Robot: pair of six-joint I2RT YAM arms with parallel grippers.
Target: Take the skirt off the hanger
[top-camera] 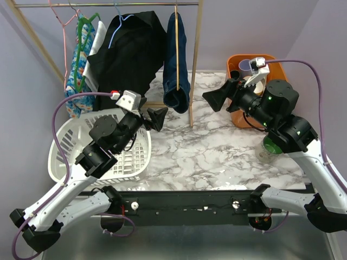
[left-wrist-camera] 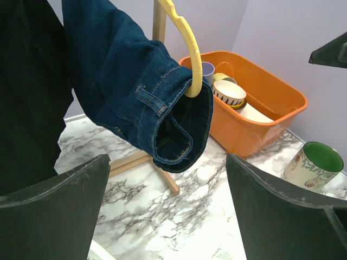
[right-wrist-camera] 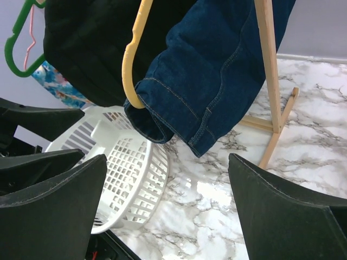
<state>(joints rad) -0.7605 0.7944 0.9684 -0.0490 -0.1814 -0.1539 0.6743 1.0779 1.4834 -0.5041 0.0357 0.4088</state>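
The denim garment on the yellow hanger hangs between my right gripper and the skirt (top-camera: 130, 54). My right gripper will next reach outward, past the rack post, onto the near arm of the hanger.
The black skirt (top-camera: 130, 54) hangs on the light-blue hanger (top-camera: 116, 24) from the rack rail, left of centre. It fills the left edge of the left wrist view (left-wrist-camera: 27, 92) and the top of the right wrist view (right-wrist-camera: 92, 43). My left gripper (top-camera: 154, 116) is open and empty, just below and right of the skirt's hem. My right gripper (top-camera: 214, 99) is open and empty, to the right of the rack post, apart from the skirt.
A navy denim garment (top-camera: 176, 59) hangs on a yellow hanger (left-wrist-camera: 187, 43) right of the skirt. A floral garment on a green hanger (top-camera: 81, 49) hangs left. A white laundry basket (top-camera: 65, 143), an orange bin (top-camera: 246, 116) with dishes, a green-lined cup (left-wrist-camera: 314, 162) and the wooden rack post (top-camera: 194, 65) stand around.
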